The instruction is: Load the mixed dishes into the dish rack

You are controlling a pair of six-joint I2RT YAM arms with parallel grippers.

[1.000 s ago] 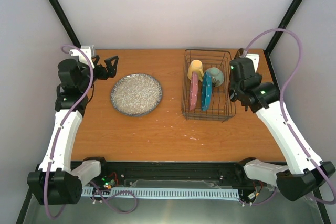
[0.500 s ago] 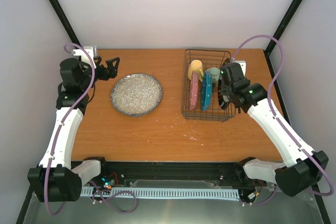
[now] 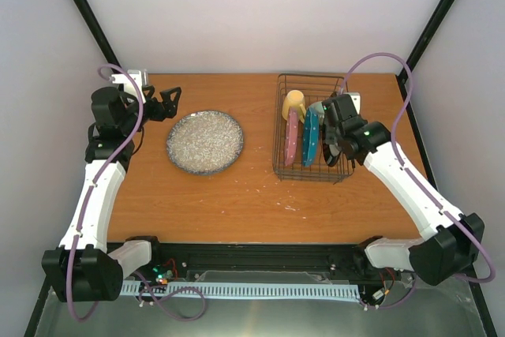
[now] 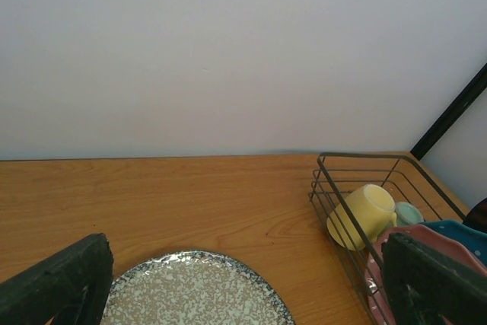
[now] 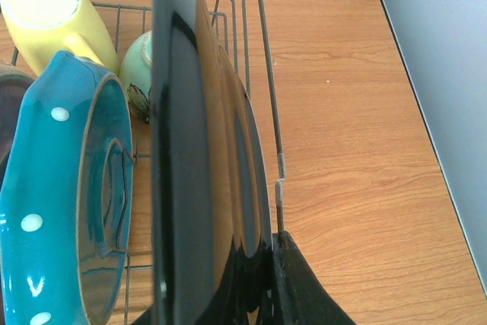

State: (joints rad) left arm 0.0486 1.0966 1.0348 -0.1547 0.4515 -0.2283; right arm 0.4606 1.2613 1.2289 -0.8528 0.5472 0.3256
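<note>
My right gripper shifts toward the teal plate next, then lowers into the gap beside it.
The dish rack (image 3: 277,128) stands at the back right. It holds the yellow mug (image 3: 293,104), the mint bowl (image 3: 319,108), the pink dotted plate (image 3: 292,138) and the teal dotted plate (image 3: 311,136), both plates on edge. My right gripper (image 3: 335,144) is shut on the dark-rimmed plate (image 5: 198,173), held on edge over the rack's right side, just right of the teal plate (image 5: 61,203). The grey speckled plate (image 3: 204,142) lies flat on the table. My left gripper (image 3: 167,102) is open and empty behind its left edge.
The rack's right wire wall (image 5: 266,97) runs close along the held plate. In the left wrist view the grey plate (image 4: 190,294) lies between my fingers (image 4: 61,283), with the mug (image 4: 365,215) in the rack (image 4: 335,188) to the right.
My right arm has moved left, carrying the dark plate from beside the rack to over its right side. The left arm has barely moved.
</note>
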